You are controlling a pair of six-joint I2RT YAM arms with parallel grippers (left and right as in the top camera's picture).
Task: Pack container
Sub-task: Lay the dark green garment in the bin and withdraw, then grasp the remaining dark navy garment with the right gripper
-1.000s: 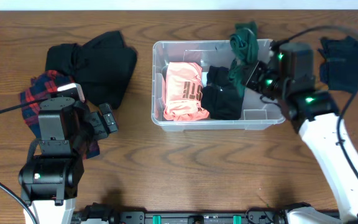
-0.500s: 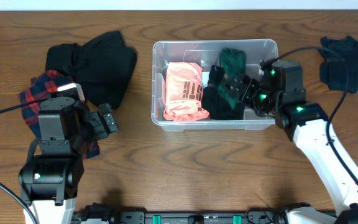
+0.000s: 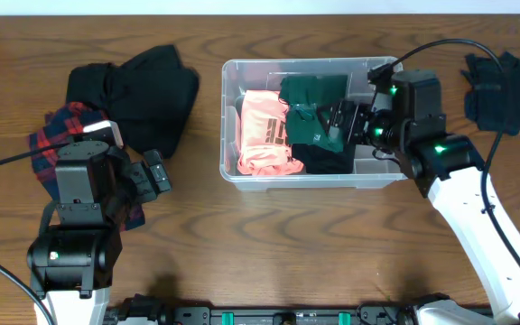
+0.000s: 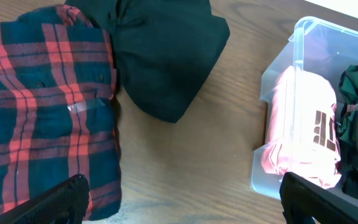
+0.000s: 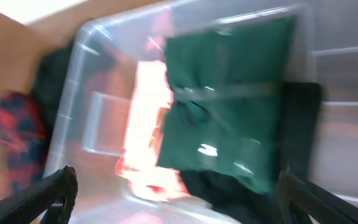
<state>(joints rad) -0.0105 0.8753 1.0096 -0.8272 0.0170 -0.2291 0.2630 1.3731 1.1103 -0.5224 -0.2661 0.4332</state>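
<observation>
The right gripper next needs to swing to the right in the overhead view, where the unpacked dark navy garment lies, and lower onto its near end point(image 3: 502, 125).
The container point(image 3: 231, 72) is a clear plastic bin at mid-table. Inside lie a pink garment point(image 3: 264, 131), a dark green garment point(image 3: 314, 106) and, under it, a black garment point(image 3: 328, 161). My right gripper point(image 3: 350, 122) hovers open over the bin's right half, with nothing between its jaws. The right wrist view looks blurred down onto the green garment point(image 5: 229, 106), the pink garment point(image 5: 148, 112) and the bin's wall point(image 5: 89, 118). My left gripper point(image 4: 182, 205) stands open over bare wood left of the container point(image 4: 269, 87), holding nothing.
A black garment point(image 3: 143, 95) and a red-and-blue plaid shirt point(image 3: 61, 135) lie at the left, close to my left arm. A dark navy garment point(image 3: 495, 90) lies at the far right, behind my right arm. The wall edge runs along the table's back.
My right gripper has opened and let go of the green garment, which has dropped from hanging over the bin's back right to lying spread inside it. The left arm has not moved.
</observation>
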